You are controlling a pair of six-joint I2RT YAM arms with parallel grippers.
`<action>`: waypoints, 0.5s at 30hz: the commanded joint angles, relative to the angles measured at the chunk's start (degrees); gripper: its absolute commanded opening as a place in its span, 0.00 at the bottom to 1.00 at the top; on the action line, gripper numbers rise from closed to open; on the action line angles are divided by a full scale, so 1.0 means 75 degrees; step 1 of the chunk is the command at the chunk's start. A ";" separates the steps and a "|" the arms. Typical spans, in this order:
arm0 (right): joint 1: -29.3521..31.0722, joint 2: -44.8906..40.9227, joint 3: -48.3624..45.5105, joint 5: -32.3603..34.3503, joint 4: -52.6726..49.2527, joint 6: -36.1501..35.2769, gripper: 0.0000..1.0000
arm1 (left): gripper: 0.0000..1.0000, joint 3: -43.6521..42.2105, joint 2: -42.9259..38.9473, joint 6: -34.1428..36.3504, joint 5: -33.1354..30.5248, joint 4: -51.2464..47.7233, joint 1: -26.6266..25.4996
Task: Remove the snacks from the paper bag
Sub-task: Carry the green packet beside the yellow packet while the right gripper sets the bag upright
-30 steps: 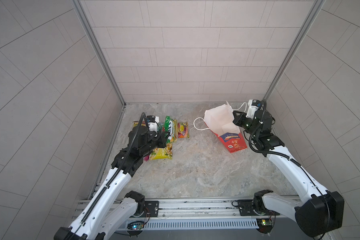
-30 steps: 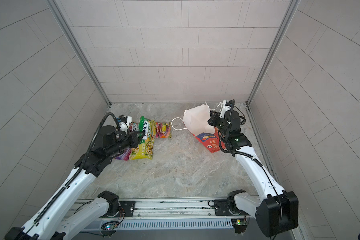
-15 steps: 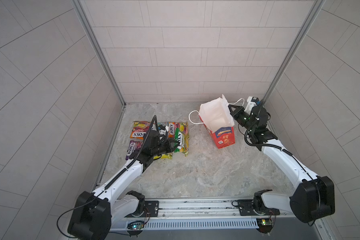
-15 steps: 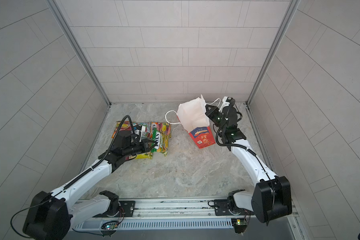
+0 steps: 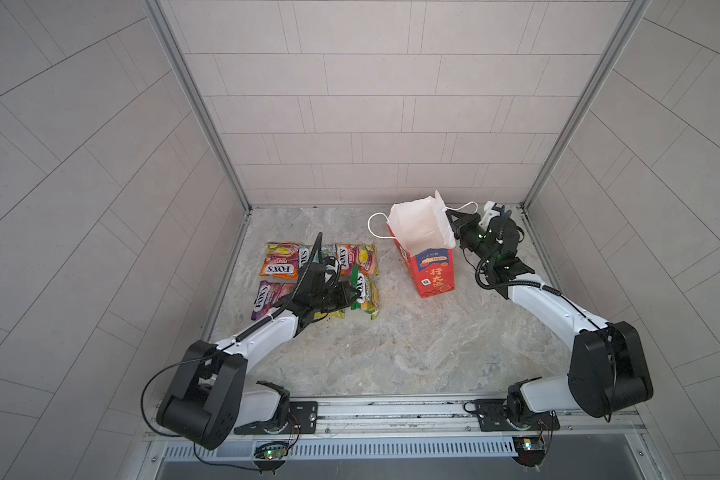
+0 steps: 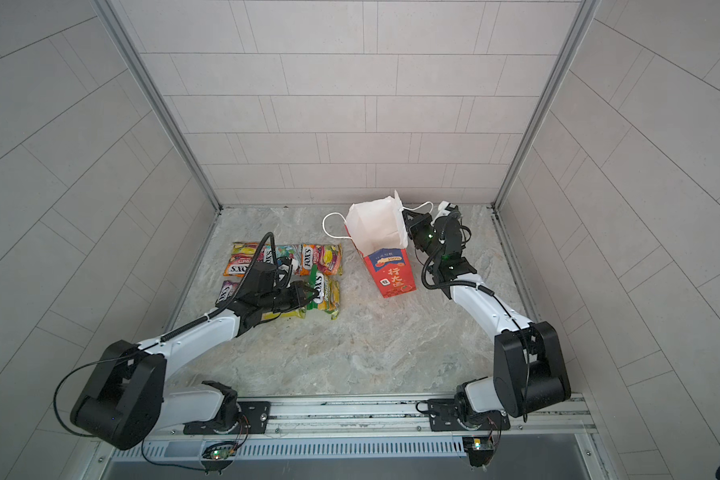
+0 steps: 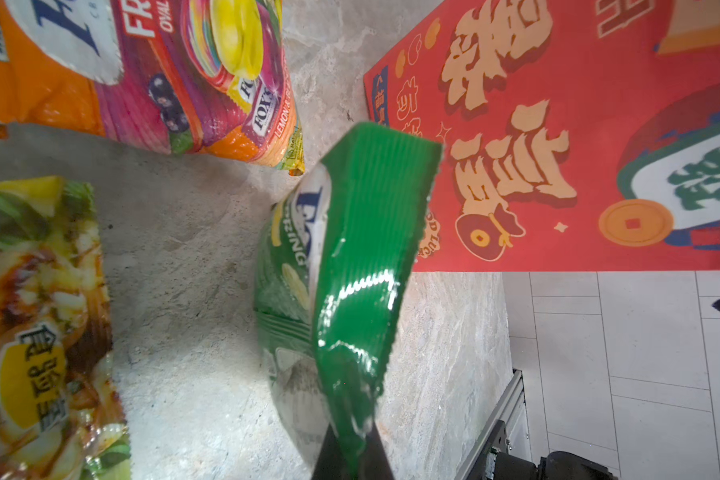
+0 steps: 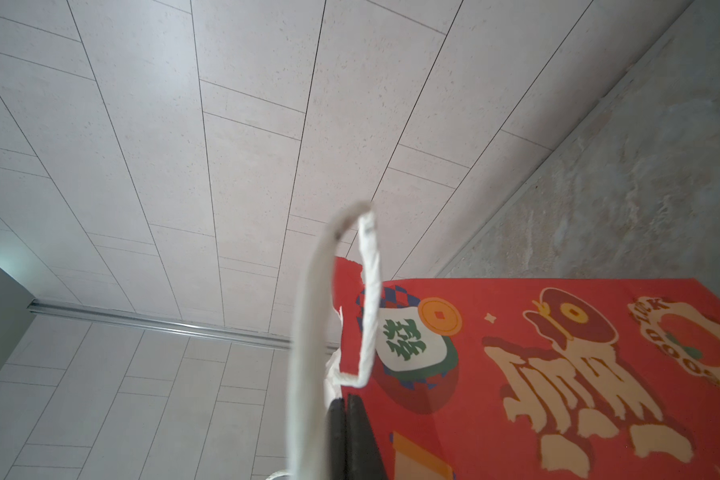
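Observation:
Bare stone floor lies below my left gripper beside the yellow packet, so it should lower toward that packet next and release the green packet's sealed edge.
Several snacks lie in a cluster on the stone floor at the left in both top views: an orange packet, a purple one and an orange-pink one. My left gripper is shut on the sealed edge of a green packet, whose far end rests on the floor. The red paper bag stands upright with its white mouth open. My right gripper is shut on the bag's rim beside a white cord handle.
A yellow packet and the orange-pink packet lie close to the held green one. The bag's red side stands just beyond them. Tiled walls close in the back and both sides, and a metal rail runs along the front.
The bag went from tilted over to standing upright and shifted a little left. My left arm came down low over the packet cluster, carrying the green packet to the floor.

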 commanded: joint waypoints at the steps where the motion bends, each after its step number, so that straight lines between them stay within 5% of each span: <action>1: 0.0106 -0.0056 -0.0084 0.0139 0.0426 0.0472 0.00 | 0.00 0.0266 -0.0108 0.0493 -0.0543 -0.0807 0.0010; 9: 0.0130 -0.0193 -0.0327 0.0445 0.0279 0.0346 0.00 | 0.05 0.1121 -0.0317 0.1916 -0.1903 -0.3308 0.0010; 15: 0.0188 -0.0205 -0.0489 0.0595 0.0337 0.0375 0.00 | 0.09 0.1309 0.0345 0.2016 -0.1568 -0.3207 -0.0025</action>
